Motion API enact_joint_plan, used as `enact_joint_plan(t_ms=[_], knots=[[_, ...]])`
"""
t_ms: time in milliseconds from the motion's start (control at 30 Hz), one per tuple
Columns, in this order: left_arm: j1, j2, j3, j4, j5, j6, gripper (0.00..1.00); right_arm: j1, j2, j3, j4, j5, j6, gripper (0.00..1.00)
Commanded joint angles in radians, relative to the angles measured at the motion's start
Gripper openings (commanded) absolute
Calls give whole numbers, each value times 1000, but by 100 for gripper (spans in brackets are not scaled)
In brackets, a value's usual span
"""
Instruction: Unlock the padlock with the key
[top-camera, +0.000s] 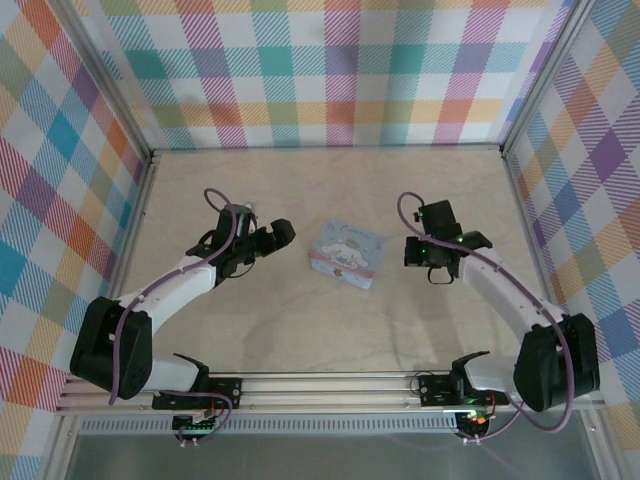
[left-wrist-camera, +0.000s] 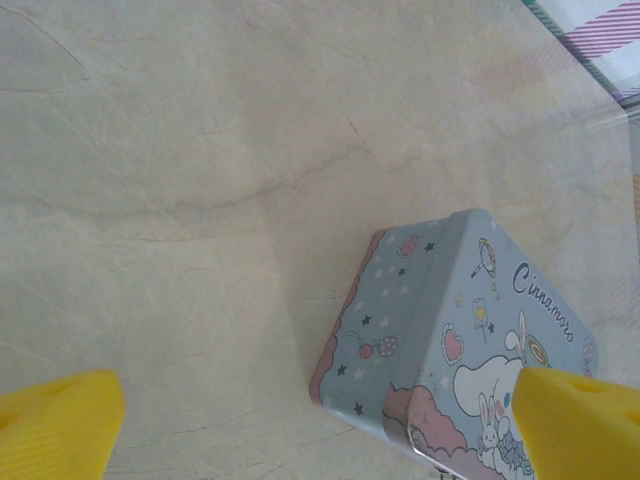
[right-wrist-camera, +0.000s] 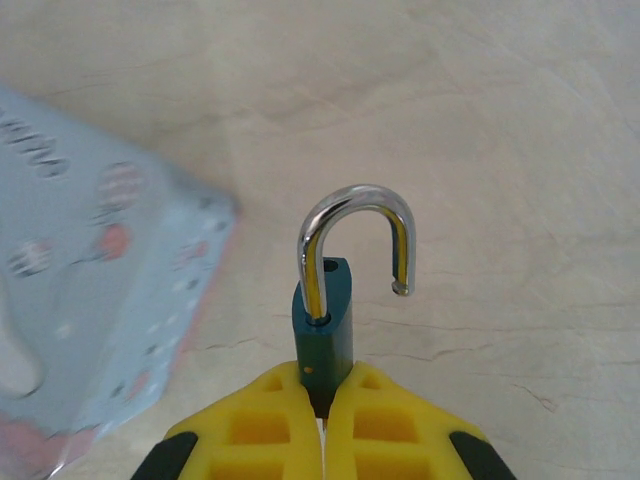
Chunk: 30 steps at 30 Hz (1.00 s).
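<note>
My right gripper should move down to the bare tabletop beside the tin and let go of the small dark teal padlock (right-wrist-camera: 323, 330), because its chrome shackle is already open.
In the right wrist view my right gripper (right-wrist-camera: 322, 385) is shut on the small dark teal padlock (right-wrist-camera: 323, 330), its yellow fingers (right-wrist-camera: 250, 425) clamping the lower body. The chrome shackle (right-wrist-camera: 355, 205) stands swung open, its free end clear of the body. From above, that gripper (top-camera: 412, 250) hovers just right of the light-blue cartoon tin (top-camera: 347, 252). My left gripper (top-camera: 275, 235) sits left of the tin. It is open (left-wrist-camera: 320, 430), with its yellow fingertips (left-wrist-camera: 55, 425) wide apart and nothing between them.
The tin (left-wrist-camera: 450, 330) lies flat on the beige marbled table (top-camera: 330, 330), with one corner pointing toward the left gripper. In the right wrist view the tin (right-wrist-camera: 80, 300) is blurred at the left. Plaid walls (top-camera: 330, 70) enclose three sides.
</note>
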Motion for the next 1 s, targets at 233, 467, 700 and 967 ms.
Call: enact_joint_plan(t_ms=[233,467,700,967], knots=[[9,-41,-29,-34,-25,-1,100,-111,192,-19,113,-118,105,0],[9,-43,-41,-32,-24,-6,100,-143,283,-19,164,-171,126,3],[9,-52,-44,-36,-27,-7,100,-158,323,-20,182,-178,136,14],[9,-75,-40,-56,-41,0,100,-172,270,-22,148,-136,148,36]])
